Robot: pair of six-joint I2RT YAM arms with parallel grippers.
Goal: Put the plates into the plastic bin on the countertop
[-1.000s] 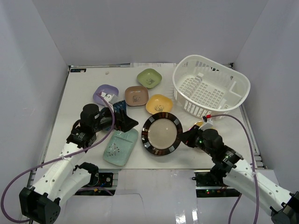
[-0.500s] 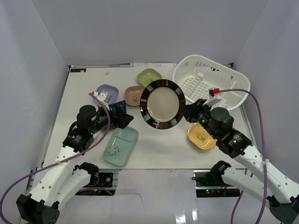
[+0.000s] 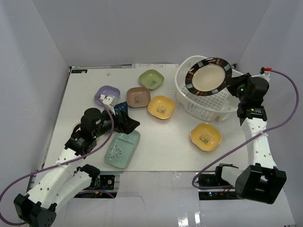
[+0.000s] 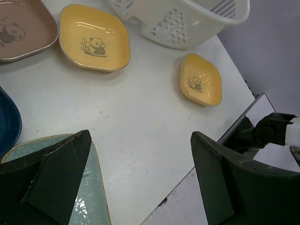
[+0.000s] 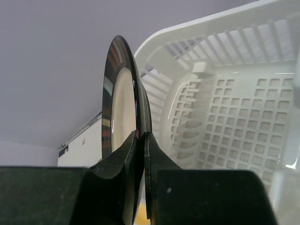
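Observation:
I will next lower the plate (image 3: 208,75) with my right gripper toward the bin's open, perforated bottom below and release the plate's rim there.
The large round dark-rimmed plate (image 3: 208,75) hangs on edge over the white plastic bin (image 3: 187,97), with my right gripper (image 3: 233,81) shut on its right rim. In the right wrist view the fingers pinch the plate (image 5: 123,93) at the gripper (image 5: 142,136), with the bin's perforated base (image 5: 225,103) just beyond. My left gripper (image 3: 130,124) stands open and empty above the teal tray (image 3: 122,149). On the countertop (image 3: 161,142) lie green (image 3: 151,79), brown (image 3: 138,97), yellow (image 3: 161,106), orange (image 3: 206,136) and lavender (image 3: 107,94) dishes.
A dark blue dish (image 3: 120,108) lies partly under the left arm. The left wrist view shows the open gripper (image 4: 140,140) over bare white top, the teal tray (image 4: 89,201), the yellow dish (image 4: 95,44), the orange dish (image 4: 200,79) and the table's front edge.
My right arm has lifted the round plate from the front middle of the table up and to the back right, over the bin, uncovering the orange dish. The left arm has barely shifted.

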